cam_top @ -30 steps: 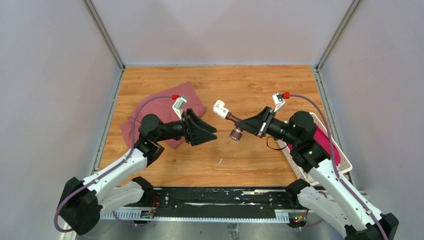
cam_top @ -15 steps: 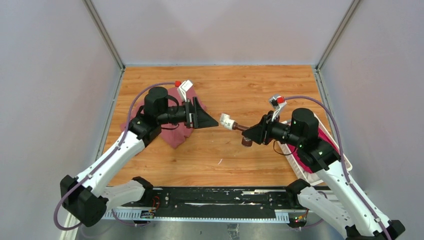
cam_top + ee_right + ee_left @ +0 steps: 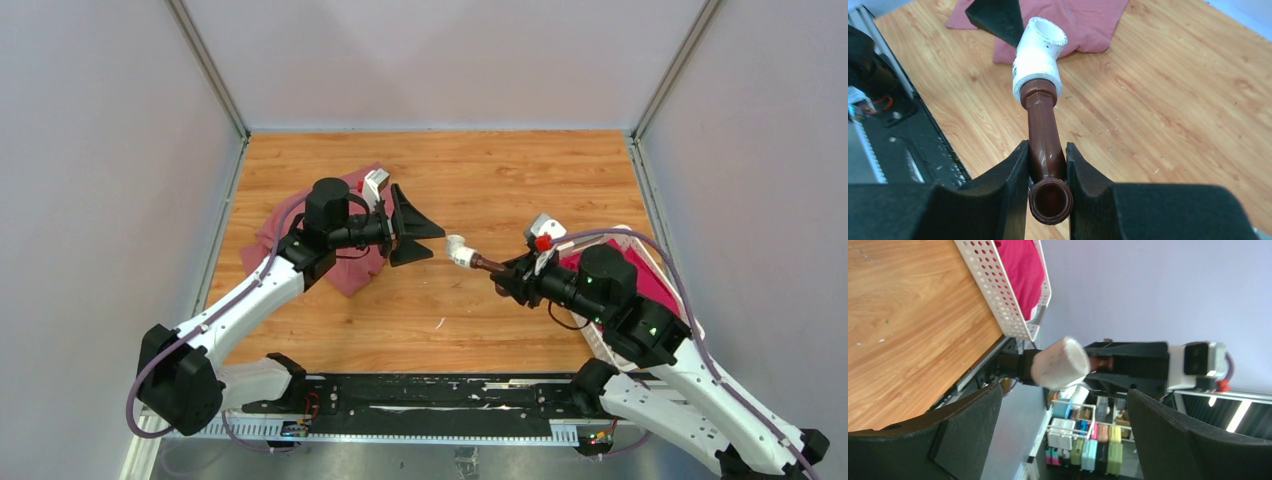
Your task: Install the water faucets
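My right gripper should move the tap [image 3: 488, 264] outward and down and release it on the bare tabletop, which is clear, below and outward of the gripper.
My right gripper [image 3: 503, 277] is shut on the reddish-brown tap [image 3: 1044, 140], held in the air above the table. A white pipe fitting [image 3: 1039, 55] sits on the tap's far end and points toward the left arm. In the top view the tap [image 3: 488, 264] and fitting [image 3: 459, 248] lie between the two grippers. My left gripper [image 3: 428, 241] is open and empty, its jaws spread a short way left of the fitting. In the left wrist view the fitting [image 3: 1060, 363] hangs ahead of the open fingers [image 3: 973, 417], not between them.
A pink-red cloth [image 3: 345, 270] lies crumpled on the wooden table under the left arm. A white slatted basket [image 3: 690, 335] with red cloth inside stands at the right edge, also in the left wrist view [image 3: 998, 290]. Grey walls surround the table.
The right gripper moved down and rolled, carrying the tap and fitting lower. The left gripper swung toward the fitting and turned its open jaws to face it.
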Robot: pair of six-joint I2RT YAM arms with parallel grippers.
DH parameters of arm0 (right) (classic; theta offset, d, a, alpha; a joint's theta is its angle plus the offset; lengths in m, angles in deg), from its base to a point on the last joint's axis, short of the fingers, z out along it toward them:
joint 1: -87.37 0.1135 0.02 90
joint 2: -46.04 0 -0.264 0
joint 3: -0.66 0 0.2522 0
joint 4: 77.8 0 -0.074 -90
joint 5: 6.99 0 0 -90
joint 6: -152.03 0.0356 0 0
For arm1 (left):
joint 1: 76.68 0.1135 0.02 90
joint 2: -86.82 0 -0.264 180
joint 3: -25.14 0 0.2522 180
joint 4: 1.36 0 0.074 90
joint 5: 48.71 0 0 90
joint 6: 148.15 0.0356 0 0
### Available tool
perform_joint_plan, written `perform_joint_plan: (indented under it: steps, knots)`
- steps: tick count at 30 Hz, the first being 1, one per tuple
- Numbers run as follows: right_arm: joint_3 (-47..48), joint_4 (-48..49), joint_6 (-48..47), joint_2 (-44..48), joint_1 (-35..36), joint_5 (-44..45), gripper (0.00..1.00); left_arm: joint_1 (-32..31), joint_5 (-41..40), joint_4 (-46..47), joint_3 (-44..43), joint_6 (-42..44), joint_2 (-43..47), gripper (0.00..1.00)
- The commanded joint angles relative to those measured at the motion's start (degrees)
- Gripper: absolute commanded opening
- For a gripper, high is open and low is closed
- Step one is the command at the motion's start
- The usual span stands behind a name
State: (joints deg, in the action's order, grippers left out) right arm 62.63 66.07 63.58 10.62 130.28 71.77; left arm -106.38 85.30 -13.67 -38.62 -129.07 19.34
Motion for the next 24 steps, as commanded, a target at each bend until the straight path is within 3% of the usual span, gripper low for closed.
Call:
perform_joint_plan:
  steps: [1,5,10,14,24]
  knots:
    - [-3.0,7.1,-9.5,0.9,8.5,13.2,0.0,0.2,-0.9,4.4,0.2,-7.0,0.1,1.0]
    - [-3.9,11.0,-15.2,-0.1,15.8,24.2,0.0,0.2,0.5,4.1,-0.2,-7.4,-2.1,1.0]
    - [-3.8,14.1,-18.5,-1.9,20.1,30.1,0.0,0.2,2.5,3.6,0.6,-7.2,-3.6,1.0]
    - [-4.2,15.9,-19.5,-1.8,20.7,30.5,0.0,0.2,2.4,-3.3,-1.4,-2.6,-4.6,1.0]
    - [-5.0,18.7,-19.1,-3.9,21.5,28.6,0.0,0.2,3.5,5.6,0.6,-9.5,-5.4,0.99]
